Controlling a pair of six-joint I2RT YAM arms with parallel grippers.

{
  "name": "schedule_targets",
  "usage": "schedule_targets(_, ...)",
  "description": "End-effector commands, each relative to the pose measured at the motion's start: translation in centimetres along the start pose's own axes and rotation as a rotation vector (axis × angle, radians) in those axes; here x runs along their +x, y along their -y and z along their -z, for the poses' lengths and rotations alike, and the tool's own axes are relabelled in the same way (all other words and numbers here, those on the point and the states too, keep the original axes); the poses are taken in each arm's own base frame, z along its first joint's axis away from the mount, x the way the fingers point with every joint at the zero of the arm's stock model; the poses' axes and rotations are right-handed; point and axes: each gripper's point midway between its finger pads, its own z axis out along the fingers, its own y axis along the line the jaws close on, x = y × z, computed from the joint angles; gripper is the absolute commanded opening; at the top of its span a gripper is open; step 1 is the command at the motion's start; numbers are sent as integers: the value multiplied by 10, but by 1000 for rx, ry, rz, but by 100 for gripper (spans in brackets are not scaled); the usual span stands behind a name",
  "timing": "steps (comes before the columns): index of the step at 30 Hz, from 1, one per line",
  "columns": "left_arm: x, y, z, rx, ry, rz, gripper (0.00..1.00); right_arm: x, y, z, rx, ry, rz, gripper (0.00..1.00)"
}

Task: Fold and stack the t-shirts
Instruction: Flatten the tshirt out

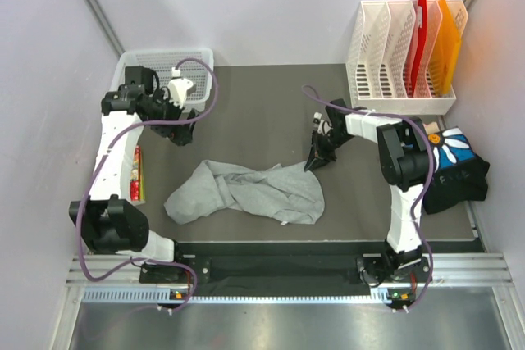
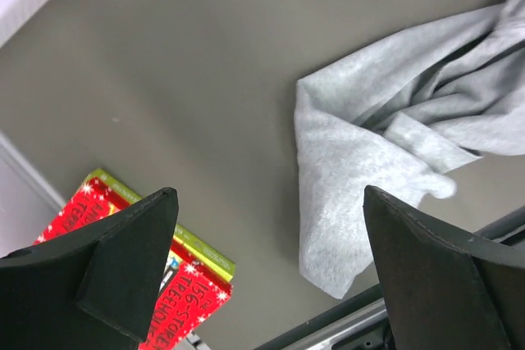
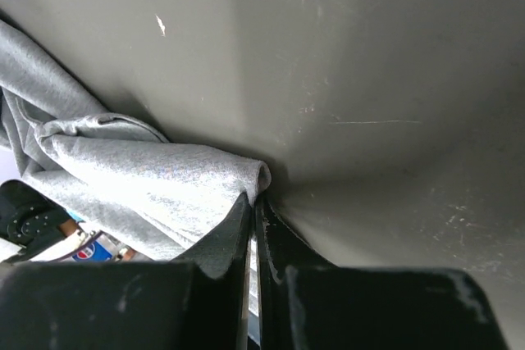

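Observation:
My left gripper is to go back and down onto the overlapping crease [image 1: 222, 189] [image 2: 387, 138] to pinch its layers, because the shirt's near end folds against its bunched middle.
A plain light grey t-shirt [image 1: 246, 190] lies crumpled on the dark mat, near the front middle. My right gripper [image 1: 316, 157] is down at the shirt's far right corner and is shut on a fold of its edge; in the right wrist view the jaws [image 3: 256, 198] pinch the cloth [image 3: 148, 178] tight. My left gripper [image 1: 176, 133] is open and empty, hovering above the mat left of the shirt. In the left wrist view the gripper [image 2: 271, 202] is held wide apart, with the shirt's left end [image 2: 361, 120] below it to the right.
A white basket [image 1: 164, 67] stands at the back left. A white file rack [image 1: 402, 59] with red and orange folders stands at the back right. A black and blue-and-white bag [image 1: 455, 165] lies at the right edge. A red book [image 1: 137, 174] [image 2: 156, 284] lies at the left edge.

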Motion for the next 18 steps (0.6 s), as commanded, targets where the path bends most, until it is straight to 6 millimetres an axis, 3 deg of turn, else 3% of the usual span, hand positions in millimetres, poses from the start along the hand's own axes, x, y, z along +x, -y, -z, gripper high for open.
schedule_targets(1, -12, 25, 12, 116, 54, -31, 99, -7, -6, -2, 3, 23, 33, 0)
schedule_targets(3, -3, 54, 1, 214, 0, -99, 99, -15, -10, 7, 5, 55, 37, 0)
schedule_targets(8, 59, 117, -31, 365, -233, -238, 99, -42, -13, 31, 19, 150, 14, 0)
schedule_targets(12, 87, 130, -49, 367, -313, -284, 99, -63, -5, 54, 29, 231, -24, 0)
schedule_targets(18, 105, 134, -64, 385, -382, -226, 99, -62, -2, 56, 35, 228, -27, 0)
